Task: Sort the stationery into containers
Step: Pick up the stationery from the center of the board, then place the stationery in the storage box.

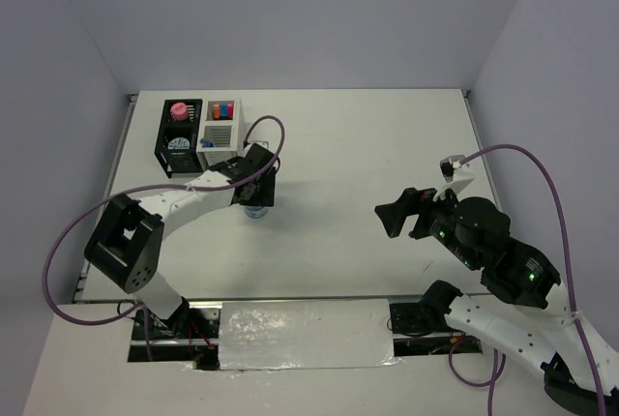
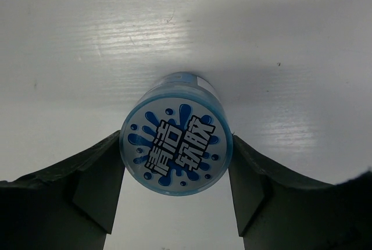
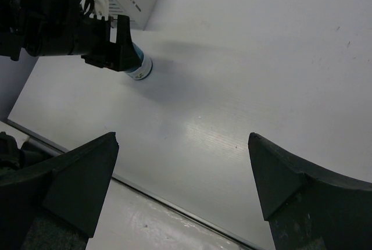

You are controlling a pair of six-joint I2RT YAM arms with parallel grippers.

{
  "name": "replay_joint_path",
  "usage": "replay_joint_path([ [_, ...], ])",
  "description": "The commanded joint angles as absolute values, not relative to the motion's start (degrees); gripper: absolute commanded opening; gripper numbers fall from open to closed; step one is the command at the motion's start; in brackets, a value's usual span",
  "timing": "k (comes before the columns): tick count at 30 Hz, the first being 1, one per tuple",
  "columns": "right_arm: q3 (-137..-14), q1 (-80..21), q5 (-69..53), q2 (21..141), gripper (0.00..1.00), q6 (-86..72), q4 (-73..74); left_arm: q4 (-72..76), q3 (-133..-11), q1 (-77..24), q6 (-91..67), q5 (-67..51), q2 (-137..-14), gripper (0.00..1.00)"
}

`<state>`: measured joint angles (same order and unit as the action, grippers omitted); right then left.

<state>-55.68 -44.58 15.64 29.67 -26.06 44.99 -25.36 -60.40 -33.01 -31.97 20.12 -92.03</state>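
The black box's near section (image 1: pixel 180 144), with a similar tin, is farther out from my left gripper and to the left in the top view. I should lift across, go down and let go.
A round light-blue patterned tin (image 2: pixel 176 152) sits between my left gripper's (image 2: pixel 176 148) fingers, which press on both its sides. In the top view the left gripper (image 1: pixel 257 195) holds this tin (image 1: pixel 254 211) at or just above the table, right of the boxes. The right wrist view shows the tin (image 3: pixel 140 71) under the left gripper too. The black box (image 1: pixel 162 135) holds a pink-capped bottle (image 1: pixel 179 110) and another patterned tin (image 1: pixel 177 145). The white box (image 1: pixel 221 135) holds orange- and blue-capped items (image 1: pixel 224 108). My right gripper (image 1: pixel 394 218) is open and empty (image 3: pixel 183 145).
The joined boxes stand at the table's far left corner, next to the left wall. A shiny taped strip (image 1: pixel 305 331) runs along the near edge between the arm bases. The left arm's purple cable (image 1: pixel 276 135) arcs over the table beside the white box.
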Motion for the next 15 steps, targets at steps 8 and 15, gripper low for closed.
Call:
replay_joint_path([
  [8,-55.7,-44.5,16.1,29.4,1.0,-24.8,42.7,-40.2,-77.3,-17.5,-33.1,24.4,-79.3,0.0],
  [15,-55.4,-44.5,15.6,28.0,1.0,-24.9,41.9,-38.1,-89.0,0.3,-30.9,17.7,-83.6,0.0],
])
